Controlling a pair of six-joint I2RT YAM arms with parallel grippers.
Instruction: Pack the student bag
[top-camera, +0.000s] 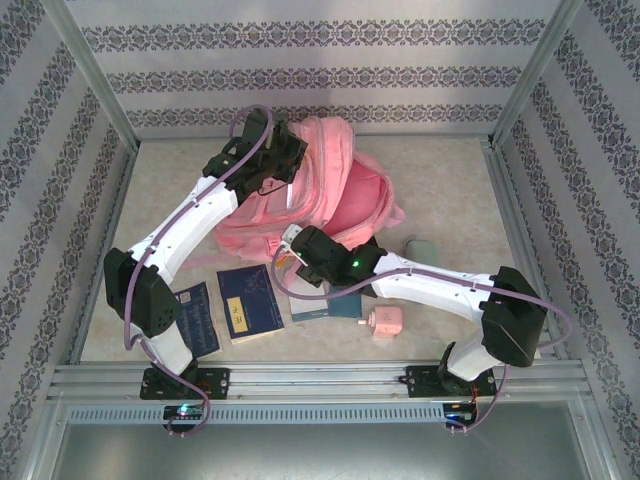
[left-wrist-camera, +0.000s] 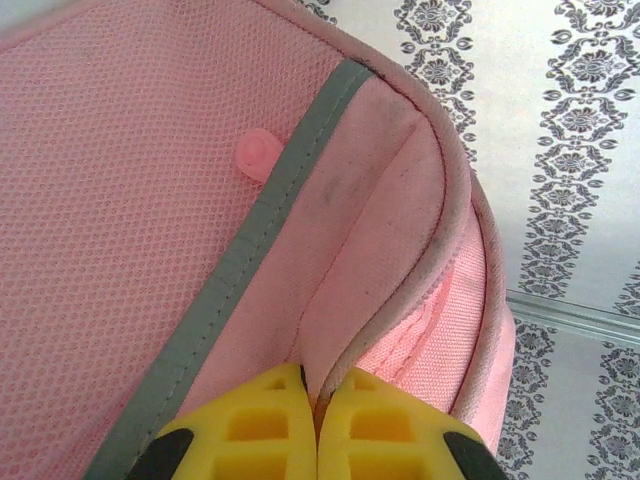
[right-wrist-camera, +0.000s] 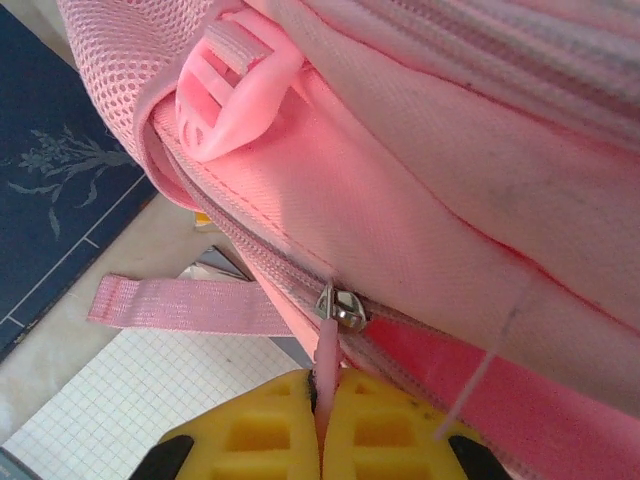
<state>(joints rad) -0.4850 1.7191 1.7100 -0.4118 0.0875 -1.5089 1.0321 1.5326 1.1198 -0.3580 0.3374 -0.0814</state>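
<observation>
My right gripper should next follow the zip toward its end (right-wrist-camera: 190, 180) beside the mesh and release the pull, as the zip's still shut between slider (right-wrist-camera: 346, 308) and mesh pocket.
The student bag (top-camera: 335, 190), a large pink backpack, lies at the back middle of the table. My left gripper (top-camera: 283, 152) is at its upper left edge. In the left wrist view my left gripper (left-wrist-camera: 317, 388) is shut on a pink fabric fold of the student bag (left-wrist-camera: 120, 180) beside a grey trim band. My right gripper (top-camera: 292, 247) is at the bag's near edge. In the right wrist view my right gripper (right-wrist-camera: 322, 388) is shut on the pink zipper pull (right-wrist-camera: 327, 348), which hangs from the metal slider (right-wrist-camera: 346, 308). To the right of the slider the zip is parted and bright pink lining shows.
Two dark blue books (top-camera: 250, 303) (top-camera: 197, 318) and a teal notebook (top-camera: 330, 306) lie in front of the bag. A small pink object (top-camera: 385, 322) and a grey item (top-camera: 420, 248) sit to the right. A pink strap (right-wrist-camera: 180, 305) crosses grid paper (right-wrist-camera: 130, 400).
</observation>
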